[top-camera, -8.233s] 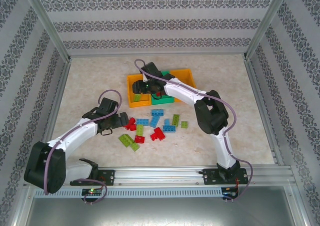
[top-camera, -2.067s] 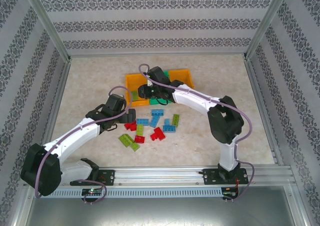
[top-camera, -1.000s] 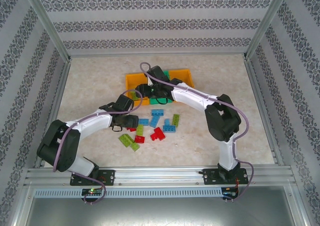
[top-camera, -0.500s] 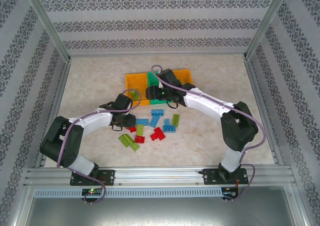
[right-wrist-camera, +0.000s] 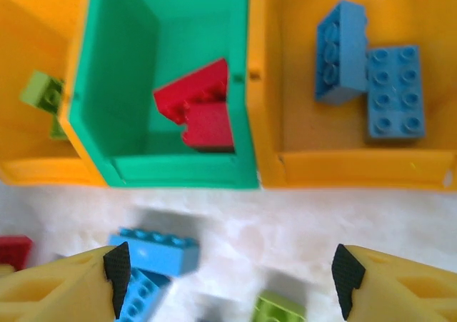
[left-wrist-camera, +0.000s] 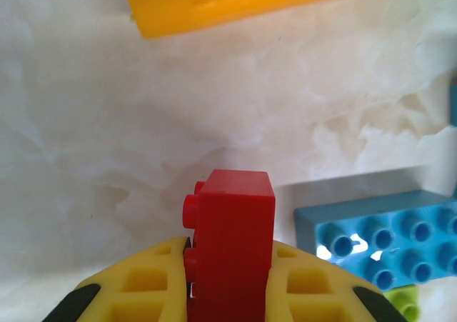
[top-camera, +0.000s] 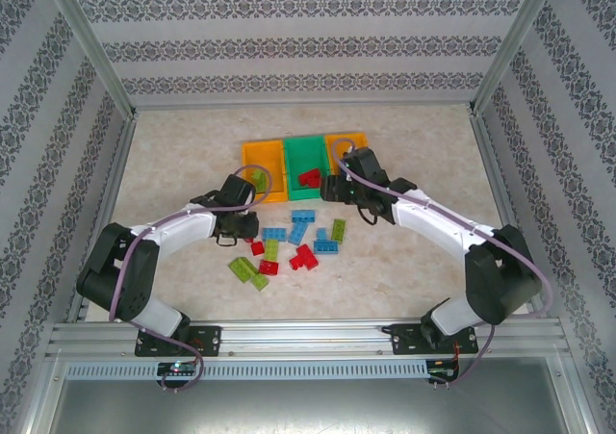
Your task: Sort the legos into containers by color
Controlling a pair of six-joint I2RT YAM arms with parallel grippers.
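Observation:
I next lift my left gripper, swing outward over the green bin (right-wrist-camera: 121,65) beyond the orange bin and release the red lego, as that bin holds red legos.
My left gripper (left-wrist-camera: 228,290) is shut on a red lego (left-wrist-camera: 232,240) held upright just above the table; from above, this gripper (top-camera: 248,230) sits at the left of the loose pile. The right gripper (right-wrist-camera: 232,272) is open and empty, hovering in front of the containers, its fingers (right-wrist-camera: 118,268) wide apart. The green bin (right-wrist-camera: 121,65) holds red legos (right-wrist-camera: 200,111). Two blue legos (right-wrist-camera: 371,72) lie in the right orange bin (right-wrist-camera: 357,168), and a lime one (right-wrist-camera: 44,97) in the left orange bin (right-wrist-camera: 36,168). Blue (top-camera: 303,217), lime (top-camera: 248,270) and red (top-camera: 306,257) legos lie scattered on the table.
A blue brick (left-wrist-camera: 378,236) and a lime one (left-wrist-camera: 400,300) lie just right of the held lego, with the left orange bin's wall (left-wrist-camera: 271,1) ahead. Under the right gripper lie a blue brick (right-wrist-camera: 153,250) and a lime brick (right-wrist-camera: 278,309). Patterned walls enclose the table.
The left gripper has closed on a red lego at the pile's left edge. The right arm has drawn back from over the bins and swung right, its jaws opening wider.

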